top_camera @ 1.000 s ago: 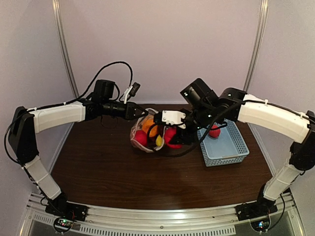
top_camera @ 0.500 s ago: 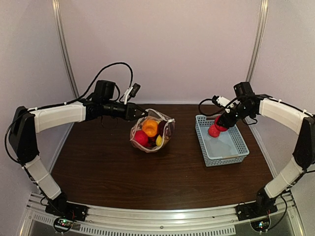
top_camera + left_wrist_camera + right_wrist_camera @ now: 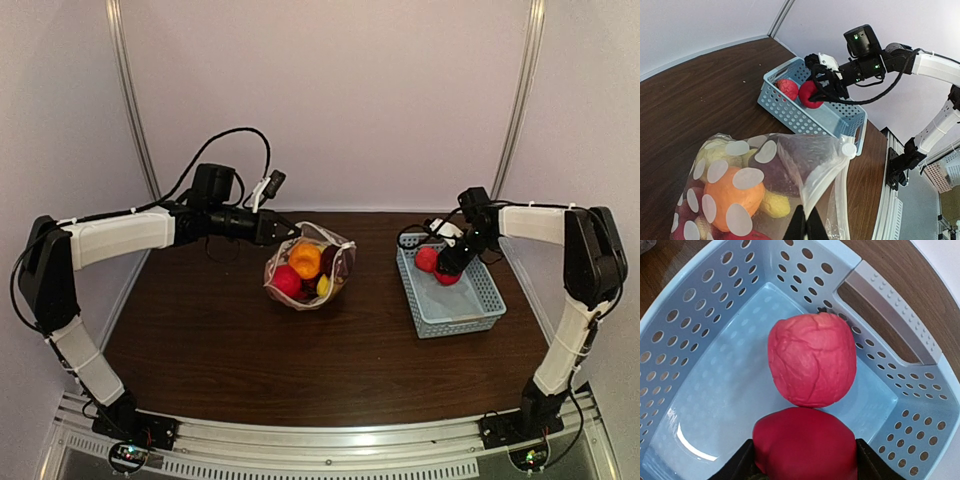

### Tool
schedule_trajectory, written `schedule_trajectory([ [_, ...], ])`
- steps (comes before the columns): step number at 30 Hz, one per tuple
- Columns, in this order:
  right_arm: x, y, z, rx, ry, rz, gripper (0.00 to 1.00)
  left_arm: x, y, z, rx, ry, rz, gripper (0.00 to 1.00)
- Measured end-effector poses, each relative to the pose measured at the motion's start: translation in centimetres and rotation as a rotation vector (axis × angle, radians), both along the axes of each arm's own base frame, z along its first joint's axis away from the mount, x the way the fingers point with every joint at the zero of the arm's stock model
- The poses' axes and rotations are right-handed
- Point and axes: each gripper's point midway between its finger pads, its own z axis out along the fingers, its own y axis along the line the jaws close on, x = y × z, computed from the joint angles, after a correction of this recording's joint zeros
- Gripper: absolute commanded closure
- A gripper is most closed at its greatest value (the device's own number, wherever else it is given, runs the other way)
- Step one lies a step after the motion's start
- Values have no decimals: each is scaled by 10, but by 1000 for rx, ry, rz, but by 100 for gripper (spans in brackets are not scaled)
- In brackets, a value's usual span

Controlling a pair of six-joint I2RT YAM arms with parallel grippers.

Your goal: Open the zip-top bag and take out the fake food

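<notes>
The basket's bare bottom by the basket's handle lies outward of my right gripper, so I'll move it outward to release the dark red fruit there.
The zip-top bag stands open on the table with orange, red, yellow and dark purple fake food inside. My left gripper is shut on the bag's white zip rim, holding it up. My right gripper hangs low in the light-blue basket, shut on a dark red fruit. That fruit touches a lighter red fruit lying on the basket floor.
The basket's handle is at its far end, near the table's back edge. The right arm's cable loops over the basket's far left corner. Bare dark wood lies between bag and basket.
My right arm has swung from the bag to the basket with the dark red fruit and lowered it beside the other red fruit. The left gripper and bag have stayed still.
</notes>
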Motion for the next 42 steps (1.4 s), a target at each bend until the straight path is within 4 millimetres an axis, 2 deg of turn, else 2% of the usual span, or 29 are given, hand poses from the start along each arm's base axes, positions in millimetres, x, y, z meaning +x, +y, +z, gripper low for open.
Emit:
schedule_trajectory([
  [8,33,6,6,15,-66,-2,49,0,-1,-2,2,5,-1,100],
  [11,39,5,1,7,-73,-11,46,0,0,-3,2,6,-1,100],
  [16,45,1,-4,-17,-88,-25,39,0,-1,-3,2,6,-2,100],
  [19,52,-3,-1,-36,-125,-35,30,0,-1,-3,2,7,-2,100],
  [25,54,-8,-7,-66,-151,-49,25,1,-1,-5,4,12,-4,100],
  [34,54,-11,-4,-74,-160,-56,17,1,-1,-7,6,16,-5,100],
  [38,42,-10,10,-62,-144,-50,15,1,-1,-7,6,16,-5,100],
  [42,26,-3,50,-22,-160,-27,17,1,-2,-7,5,17,-7,100],
])
